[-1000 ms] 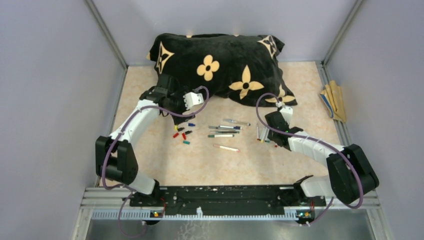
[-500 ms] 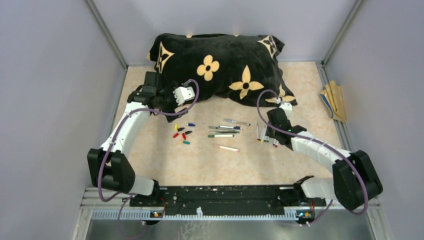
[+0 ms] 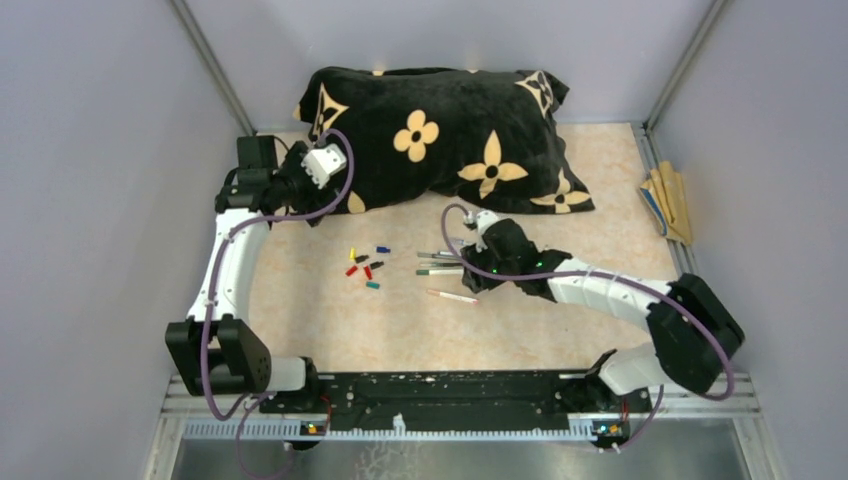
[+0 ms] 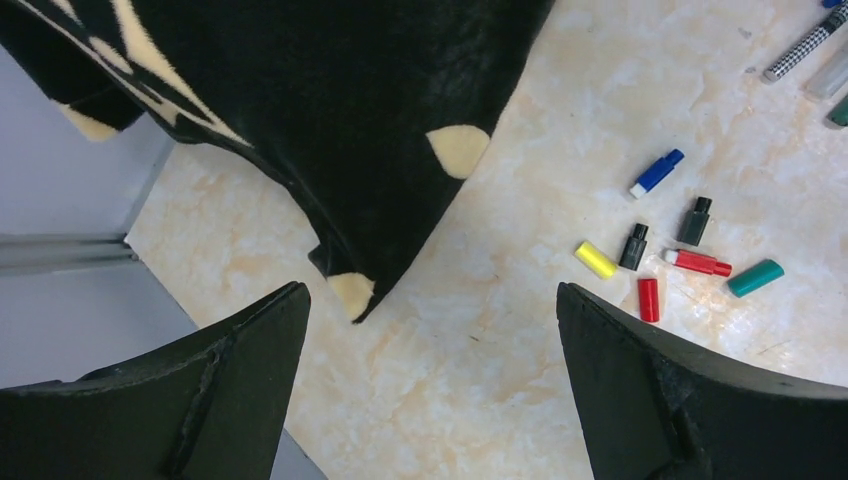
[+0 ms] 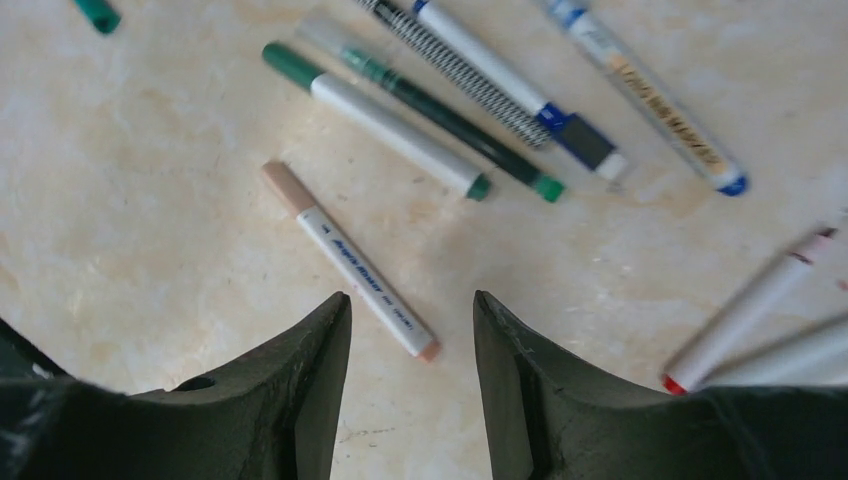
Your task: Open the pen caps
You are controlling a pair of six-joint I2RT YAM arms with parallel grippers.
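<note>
I will next move my right gripper down and to its left in the top view, and turn it to match the slant of the pen's white body point(image 3: 457, 296) point(image 5: 364, 277), which lies below on that side.
Several loose pen caps point(image 3: 365, 265) in red, blue, black, yellow and green lie left of centre; the left wrist view shows them too point(image 4: 648, 255). Several pens point(image 3: 445, 262) lie in the middle, and a peach-ended pen point(image 3: 452, 296) lies alone in front of them. My right gripper point(image 3: 472, 283) hangs open and empty just above that peach-ended pen point(image 5: 350, 258), whose near end lies between the jaws point(image 5: 412, 297). My left gripper point(image 3: 325, 192) is wide open and empty point(image 4: 430, 290), high by the pillow's left corner, far from the caps.
A black pillow point(image 3: 440, 130) with tan flowers fills the back of the table; its corner point(image 4: 350, 290) lies below my left gripper. A tan cloth lies at the right wall. More red-tipped pens point(image 5: 750, 310) lie right of my right gripper. Grey walls close in on both sides.
My right gripper has moved left from the right-hand pens to above the peach-ended pen. My left arm has swung back and left, away from the caps toward the pillow's left corner.
</note>
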